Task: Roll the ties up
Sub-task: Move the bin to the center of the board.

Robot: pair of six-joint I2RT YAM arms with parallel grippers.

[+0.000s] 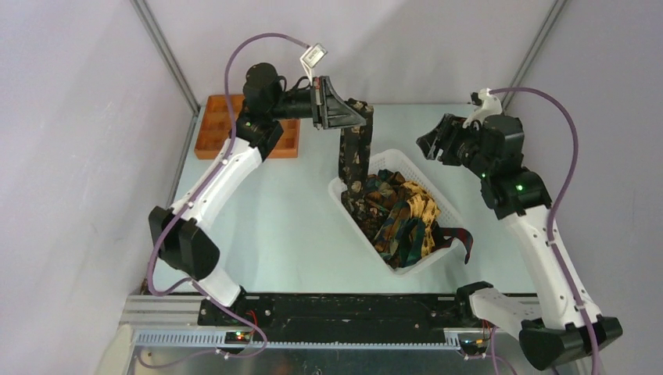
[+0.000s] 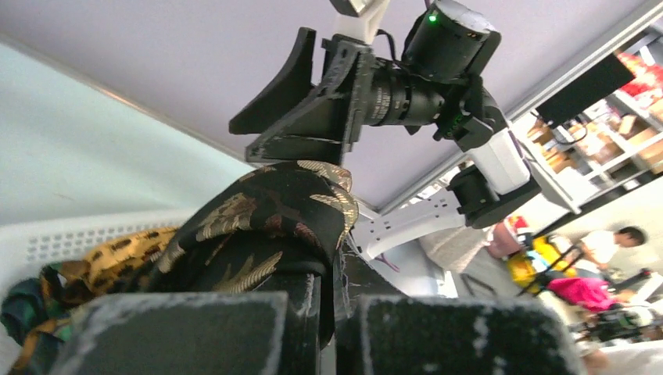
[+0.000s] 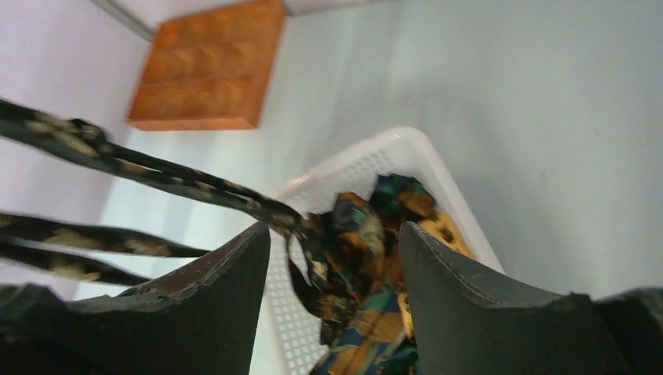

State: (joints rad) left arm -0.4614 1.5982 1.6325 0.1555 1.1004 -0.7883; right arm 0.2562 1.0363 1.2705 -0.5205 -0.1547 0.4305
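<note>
I should lower my right gripper back and to the left in the top view, onto the basket's tray-side rim, because the basket's bare rim is beside the ties.
My left gripper is raised over the back of the table and shut on a dark tie with a gold leafy print. The tie hangs from it down into the white mesh basket. In the left wrist view the tie drapes over my left gripper, pinched between its shut fingers. More ties lie heaped in the basket. My right gripper hovers right of the hanging tie, open and holding nothing. In its own view my right gripper looks down on the heaped ties, with taut strands of tie to its left.
An orange compartment tray sits at the back left of the table, also seen as the orange tray in the right wrist view. One tie end hangs over the basket's right side. Metal frame posts stand at both back corners.
</note>
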